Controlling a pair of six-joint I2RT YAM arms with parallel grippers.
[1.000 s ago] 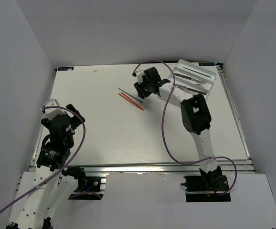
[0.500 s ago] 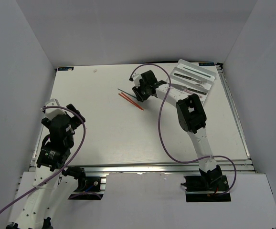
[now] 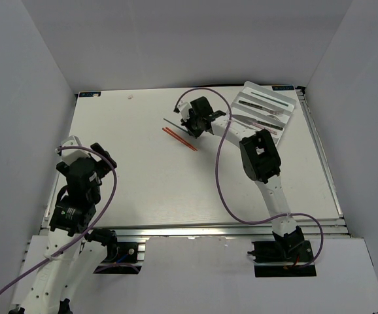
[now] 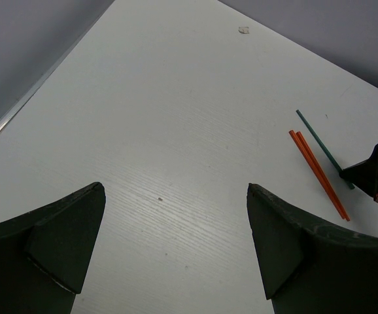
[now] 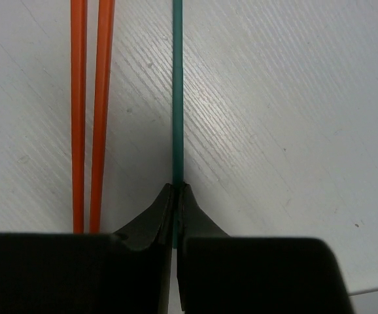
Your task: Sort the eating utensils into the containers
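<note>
The green chopstick needs to lie beside its match, so the robot's right gripper needs to go up and to the right in the top view over the tray's farthest slot (image 3: 271, 98), then down to let go of it.
My right gripper (image 5: 176, 188) is shut on a thin dark green chopstick (image 5: 176, 91), which runs straight ahead from the fingertips along the table. Two red-orange chopsticks (image 5: 89, 104) lie side by side just left of it. In the top view the right gripper (image 3: 190, 126) is at the far middle of the table, the green chopstick (image 3: 171, 122) sticks out to its left and the red-orange pair (image 3: 178, 138) lies in front. The white cutlery tray (image 3: 265, 106) with silver utensils in its slots stands at the far right. My left gripper (image 4: 176, 196) is open and empty.
A small white scrap (image 3: 131, 96) lies near the table's far edge. White walls close in the table on the left, back and right. The left arm (image 3: 78, 180) stays near the front left corner.
The right gripper has moved a little down to the table, and has closed on the green chopstick. The left arm has not moved.
</note>
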